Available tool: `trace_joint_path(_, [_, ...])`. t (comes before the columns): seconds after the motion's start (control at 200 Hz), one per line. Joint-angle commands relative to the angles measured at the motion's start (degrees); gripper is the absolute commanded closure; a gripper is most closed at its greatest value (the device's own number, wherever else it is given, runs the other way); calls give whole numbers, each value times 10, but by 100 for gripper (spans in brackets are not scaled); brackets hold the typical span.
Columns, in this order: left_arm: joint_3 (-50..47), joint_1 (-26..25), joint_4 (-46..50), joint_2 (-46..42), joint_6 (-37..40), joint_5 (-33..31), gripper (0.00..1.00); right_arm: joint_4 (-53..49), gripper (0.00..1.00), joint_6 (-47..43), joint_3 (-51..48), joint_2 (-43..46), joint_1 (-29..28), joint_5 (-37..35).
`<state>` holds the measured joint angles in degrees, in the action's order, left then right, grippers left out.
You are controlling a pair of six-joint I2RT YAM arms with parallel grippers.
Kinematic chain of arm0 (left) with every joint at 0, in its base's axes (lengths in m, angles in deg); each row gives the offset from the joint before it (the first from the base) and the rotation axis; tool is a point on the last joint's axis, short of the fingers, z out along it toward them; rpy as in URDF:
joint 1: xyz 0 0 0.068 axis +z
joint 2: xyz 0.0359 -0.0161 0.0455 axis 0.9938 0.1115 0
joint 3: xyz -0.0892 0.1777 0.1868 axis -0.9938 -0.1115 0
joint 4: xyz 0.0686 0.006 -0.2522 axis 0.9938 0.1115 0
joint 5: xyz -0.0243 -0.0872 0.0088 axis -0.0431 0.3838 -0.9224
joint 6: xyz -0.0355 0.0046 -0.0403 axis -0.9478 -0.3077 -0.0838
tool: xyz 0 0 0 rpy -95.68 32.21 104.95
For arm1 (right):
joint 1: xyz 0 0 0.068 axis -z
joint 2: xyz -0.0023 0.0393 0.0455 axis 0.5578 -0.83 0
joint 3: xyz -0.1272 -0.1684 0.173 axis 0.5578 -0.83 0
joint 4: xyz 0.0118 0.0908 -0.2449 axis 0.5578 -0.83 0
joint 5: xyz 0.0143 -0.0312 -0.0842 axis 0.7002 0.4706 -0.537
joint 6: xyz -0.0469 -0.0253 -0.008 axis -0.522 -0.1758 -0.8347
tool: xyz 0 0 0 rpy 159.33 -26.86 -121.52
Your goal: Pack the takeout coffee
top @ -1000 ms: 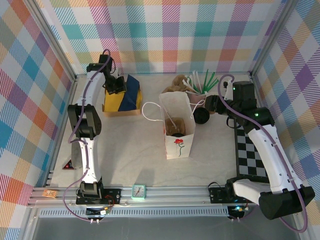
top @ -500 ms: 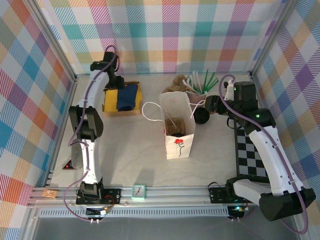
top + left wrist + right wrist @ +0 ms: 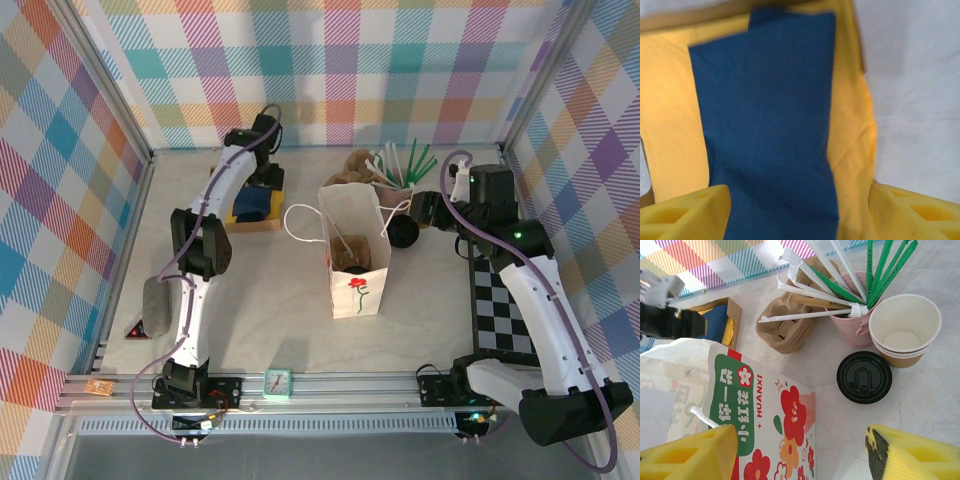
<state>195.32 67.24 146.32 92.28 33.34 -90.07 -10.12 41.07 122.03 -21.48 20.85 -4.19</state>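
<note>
The side of the blue napkin nearest the bag gets my left gripper's open fingers lowered onto it and closed next, as it lies uncovered on the yellow ones below.
A round black lid sits on the table just right of the white flowered paper bag. Seen from straight above, nothing shows under it, so I cannot tell whether it is the takeout coffee's lid or a loose one. My right gripper hangs open above the bag's edge and the lid, touching neither. The bag stands open with something brown inside. My left gripper is open over a blue napkin lying on yellow ones in a box at the back left.
Stacked unlidded brown cups and a pink cup of wrapped straws stand behind the lid, with kraft cup carriers beside them. A checkered mat lies at the right, and a small green clock at the front rail.
My left gripper has opened and swung right along the back of the napkin box. The blue napkin now lies lower in the box. The right arm has barely moved.
</note>
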Motion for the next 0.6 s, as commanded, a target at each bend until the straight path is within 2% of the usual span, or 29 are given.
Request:
trace_joint_path(0.0, [-8,-1,7,-2,-7,-27,26,-2,30,-3,-2,5,3,5])
trace_joint_path(0.26, [-9,-2,3,24,-12,-8,26,2,30,-3,-1,0,3,6])
trace_joint_path(0.595, [-8,-3,-14,45,-14,-23,27,2,30,-4,-9,4,3,2])
